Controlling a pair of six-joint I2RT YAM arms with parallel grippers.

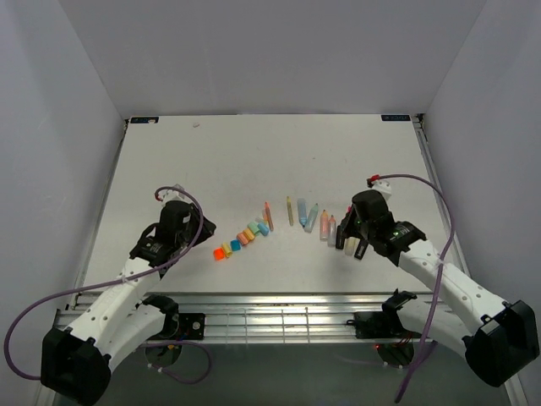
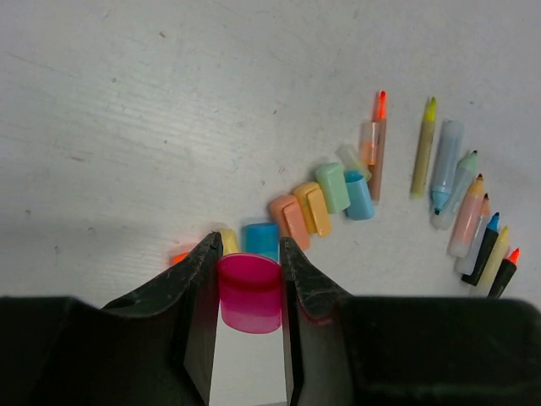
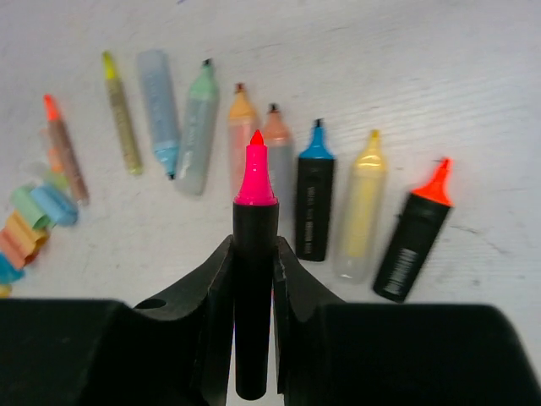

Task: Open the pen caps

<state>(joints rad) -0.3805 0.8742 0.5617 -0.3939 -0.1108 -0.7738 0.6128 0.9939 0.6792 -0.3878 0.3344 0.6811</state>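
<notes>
I need to move my left gripper down and back next and release the pink cap (image 2: pixel 250 296) on the bare tabletop (image 2: pixel 155 264) beside the end orange cap, because the row of caps is open there.
My left gripper (image 2: pixel 250 252) is shut on a translucent pink pen cap (image 2: pixel 250 296), held well above the table at the near end of a curved row of loose pen caps (image 2: pixel 313 207) in yellow, blue, orange and green. My right gripper (image 3: pixel 253 247) is shut on a black pen (image 3: pixel 254 288) with a bare pink tip, pointing away from the camera. Beyond it lie several uncapped pens (image 3: pixel 363 207) side by side. From above, the left gripper (image 1: pixel 203 228) is left of the cap row (image 1: pixel 245 237) and the right gripper (image 1: pixel 351 245) is at the right end of the pens (image 1: pixel 302 211).
A thin orange pen (image 2: pixel 378 144) and a thin yellow pen (image 2: pixel 423 148) lie between the caps and the thicker pens. The white table (image 1: pixel 254 161) is walled on three sides. A metal rail (image 1: pixel 270 309) runs along the near edge.
</notes>
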